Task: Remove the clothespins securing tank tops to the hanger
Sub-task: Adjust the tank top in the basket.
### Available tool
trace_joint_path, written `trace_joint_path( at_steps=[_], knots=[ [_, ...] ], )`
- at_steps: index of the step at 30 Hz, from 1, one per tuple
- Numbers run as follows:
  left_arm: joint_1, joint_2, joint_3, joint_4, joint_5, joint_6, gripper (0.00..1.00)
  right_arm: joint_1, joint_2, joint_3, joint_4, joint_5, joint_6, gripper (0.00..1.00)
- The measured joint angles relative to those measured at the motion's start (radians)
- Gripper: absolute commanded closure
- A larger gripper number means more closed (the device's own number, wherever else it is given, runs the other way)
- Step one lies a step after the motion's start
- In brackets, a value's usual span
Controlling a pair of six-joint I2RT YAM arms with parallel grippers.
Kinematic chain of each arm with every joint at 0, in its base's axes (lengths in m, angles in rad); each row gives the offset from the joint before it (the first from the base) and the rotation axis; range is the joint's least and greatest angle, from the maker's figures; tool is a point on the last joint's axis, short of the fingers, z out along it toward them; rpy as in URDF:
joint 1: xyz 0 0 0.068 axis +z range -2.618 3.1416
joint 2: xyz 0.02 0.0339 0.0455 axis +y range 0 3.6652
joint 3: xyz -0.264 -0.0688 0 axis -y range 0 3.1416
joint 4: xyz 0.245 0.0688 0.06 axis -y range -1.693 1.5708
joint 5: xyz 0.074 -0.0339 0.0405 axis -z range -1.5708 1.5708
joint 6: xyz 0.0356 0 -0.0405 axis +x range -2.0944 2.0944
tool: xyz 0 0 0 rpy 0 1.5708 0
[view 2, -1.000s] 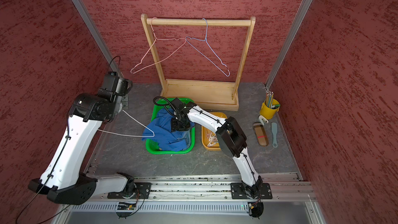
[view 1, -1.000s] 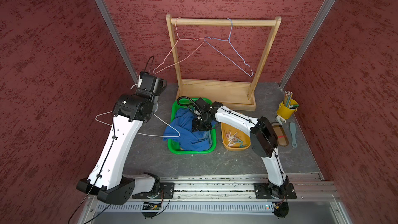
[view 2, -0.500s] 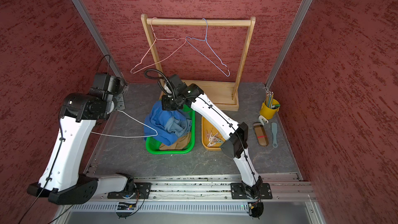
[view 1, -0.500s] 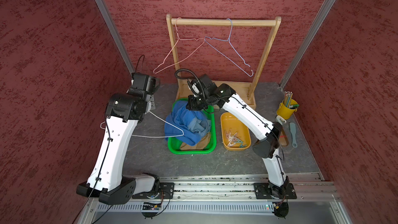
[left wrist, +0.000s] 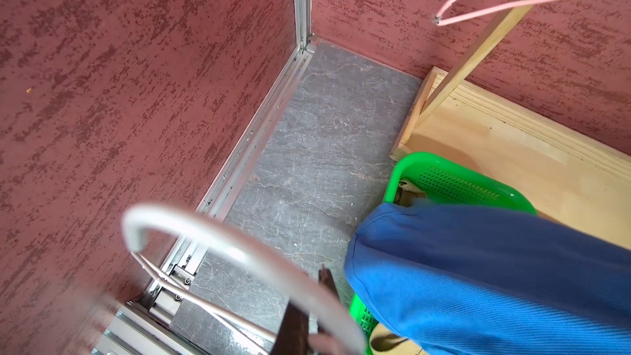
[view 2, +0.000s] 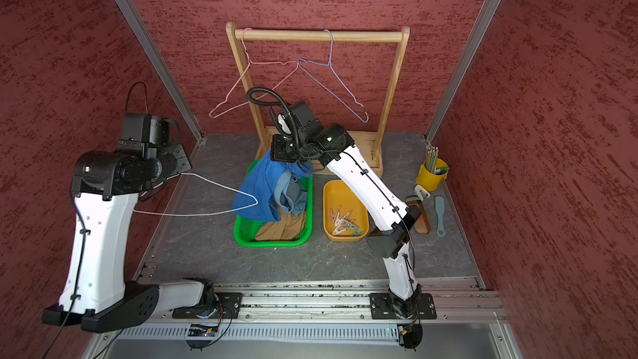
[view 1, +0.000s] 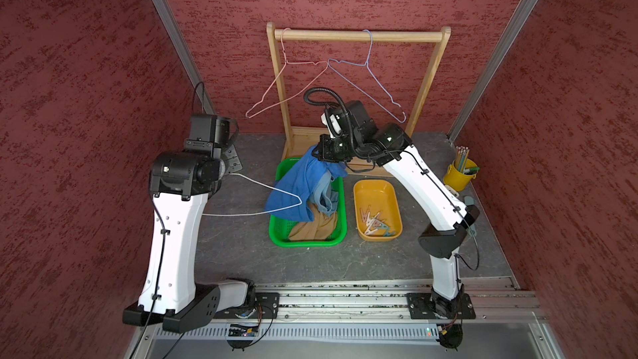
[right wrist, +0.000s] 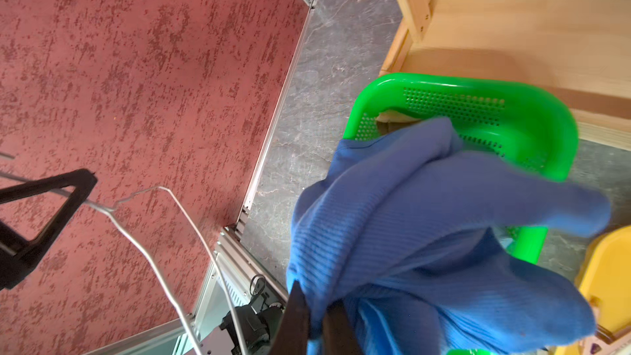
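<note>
The right gripper lifts next, then lowers into the green basket and releases the blue top there, since the basket's opening lies below the gripper.
My right gripper (view 1: 316,154) is shut on the bright blue tank top (view 1: 293,186) and holds it above the green basket (view 1: 307,244). In the right wrist view its jaws (right wrist: 317,312) pinch a fold of that blue fabric (right wrist: 426,216). A grey-blue top (view 1: 326,198) hangs beneath it, and a tan top (view 1: 314,229) lies in the basket. My left gripper (left wrist: 307,319) is shut on the neck of a white wire hanger (view 1: 276,198), whose far shoulder overlaps the blue top. Several clothespins (view 1: 374,224) lie in the yellow tray (view 1: 376,188).
A wooden rack (view 1: 359,35) at the back carries a bare pink hanger (view 1: 276,98) and a bare blue hanger (view 1: 376,84). At the right stand a yellow cup of pencils (view 1: 461,172) and a brush and a scoop (view 2: 440,214).
My right gripper closed on the blue top in the basket and lifted it up and back toward the rack. The left arm held the white hanger roughly in place, its far shoulder shifting a little rightward.
</note>
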Motion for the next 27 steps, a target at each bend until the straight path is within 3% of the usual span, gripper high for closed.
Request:
trace_joint_path(
  at_steps=[16, 27],
  knots=[
    [0.050, -0.045, 0.012, -0.007, 0.056, -0.035, 1.00, -0.021, -0.190, -0.061, 0.327, -0.056, 0.000, 1.00],
    [0.060, -0.058, -0.006, -0.007, 0.063, -0.048, 1.00, -0.016, -0.164, -0.473, 0.568, -0.200, 0.061, 1.00]
  ],
)
